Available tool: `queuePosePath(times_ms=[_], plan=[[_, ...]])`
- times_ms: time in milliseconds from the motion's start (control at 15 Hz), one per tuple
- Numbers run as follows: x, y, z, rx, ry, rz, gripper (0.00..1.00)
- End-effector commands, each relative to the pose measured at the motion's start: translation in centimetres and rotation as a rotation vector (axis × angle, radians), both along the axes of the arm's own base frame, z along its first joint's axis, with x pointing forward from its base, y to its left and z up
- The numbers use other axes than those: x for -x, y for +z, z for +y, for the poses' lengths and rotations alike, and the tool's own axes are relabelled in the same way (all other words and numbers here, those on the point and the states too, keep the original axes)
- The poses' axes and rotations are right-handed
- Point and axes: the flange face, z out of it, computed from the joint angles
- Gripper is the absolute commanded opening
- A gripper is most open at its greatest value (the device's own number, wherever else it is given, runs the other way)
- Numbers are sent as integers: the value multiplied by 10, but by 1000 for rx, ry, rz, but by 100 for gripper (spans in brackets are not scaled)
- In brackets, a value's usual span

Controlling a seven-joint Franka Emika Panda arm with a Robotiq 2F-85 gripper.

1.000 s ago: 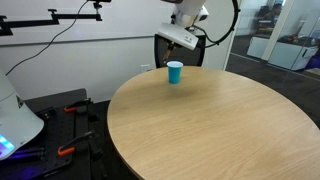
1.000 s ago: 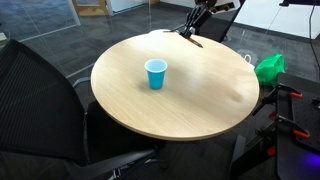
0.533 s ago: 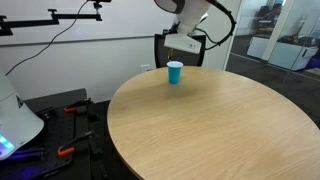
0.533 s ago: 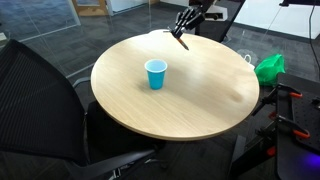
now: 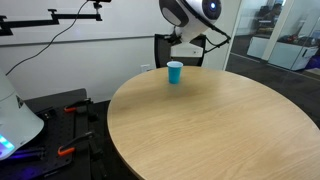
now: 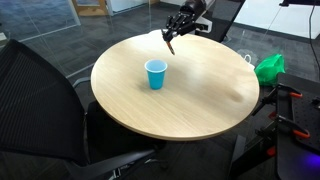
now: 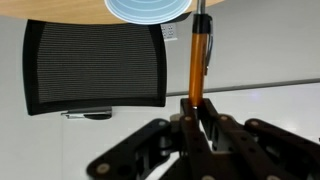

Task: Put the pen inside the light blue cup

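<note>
My gripper needs to move over the cup's opening (image 6: 156,65) and down to release the pen, because the cup stands below my gripper, to the left in the wrist view.
The light blue cup (image 5: 175,72) stands upright near the far edge of the round wooden table (image 5: 210,125); it also shows nearer the table's middle in an exterior view (image 6: 155,73). My gripper (image 6: 177,27) hangs above the table's edge, apart from the cup, shut on the pen (image 6: 170,42), which points down. In the wrist view the gripper (image 7: 197,106) clamps the orange pen (image 7: 198,60) between its fingers, and the pen's tip points beside the cup's rim (image 7: 150,8) at the top edge.
A black mesh chair (image 7: 95,65) stands behind the table (image 6: 200,90). A black office chair (image 6: 40,100) is at the near side. A green bag (image 6: 268,67) and stands are on the floor. A white robot base (image 5: 15,120) stands beside the table.
My gripper with the pen has moved from beyond the table's edge inward toward the cup, and the pen now hangs more upright. The cup has not moved.
</note>
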Motion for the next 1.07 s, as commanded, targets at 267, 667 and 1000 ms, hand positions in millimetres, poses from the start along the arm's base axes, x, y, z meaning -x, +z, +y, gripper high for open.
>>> queuePosePath(times_ms=[267,667,1000], plan=[[-27,-20,10,-81,106,-84,4],[-43,-33,19,-106,168,-107,4],[-54,-47,26,-104,192,-100,4]])
